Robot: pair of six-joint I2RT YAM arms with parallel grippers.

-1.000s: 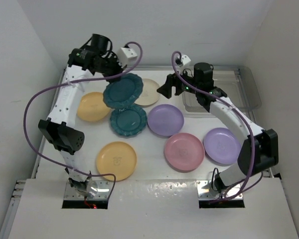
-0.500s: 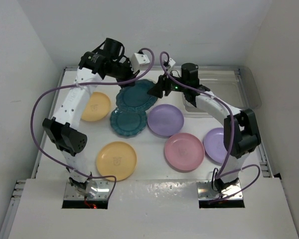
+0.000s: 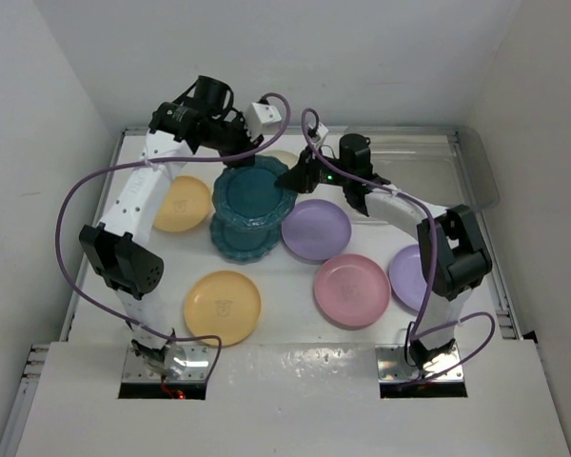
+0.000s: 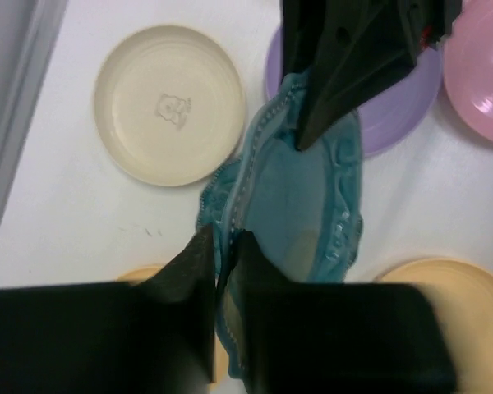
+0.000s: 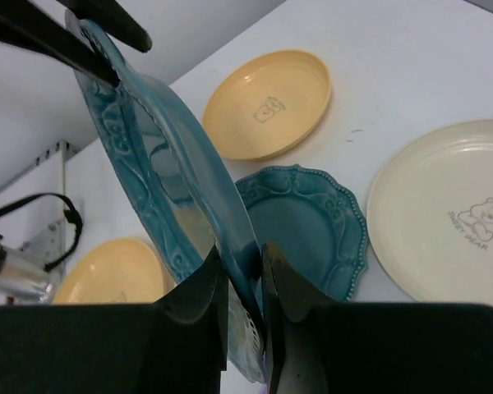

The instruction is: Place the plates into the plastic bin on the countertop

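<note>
My right gripper carries the teal plate's rim toward the right in the top view and down into the plastic bin [image 3: 433, 162] next, then releases it, since the bin stands empty.
A teal scalloped plate [image 3: 252, 190] hangs tilted above the countertop [image 3: 295, 324], held from two sides. My left gripper [image 3: 236, 157] is shut on its far-left rim; in the left wrist view the left gripper [image 4: 223, 238] pinches that teal plate [image 4: 304, 189] by its edge. My right gripper [image 3: 293, 179] is shut on the opposite rim, and in the right wrist view the right gripper [image 5: 242, 254] clamps the plate [image 5: 160, 164]. A second teal plate [image 3: 240, 238] lies beneath. The clear plastic bin [image 3: 433, 162] stands at the back right.
On the countertop lie a cream plate [image 3: 284, 157], two yellow plates [image 3: 183, 203] [image 3: 222, 307], a lavender plate [image 3: 316, 229], a pink plate [image 3: 352, 289] and another lavender plate [image 3: 411, 276] partly under the right arm. White walls close in three sides.
The right gripper swung left from beside the bin to the raised teal plate and closed on its rim. The left arm carried the plate a little rightward and toward the arm bases.
</note>
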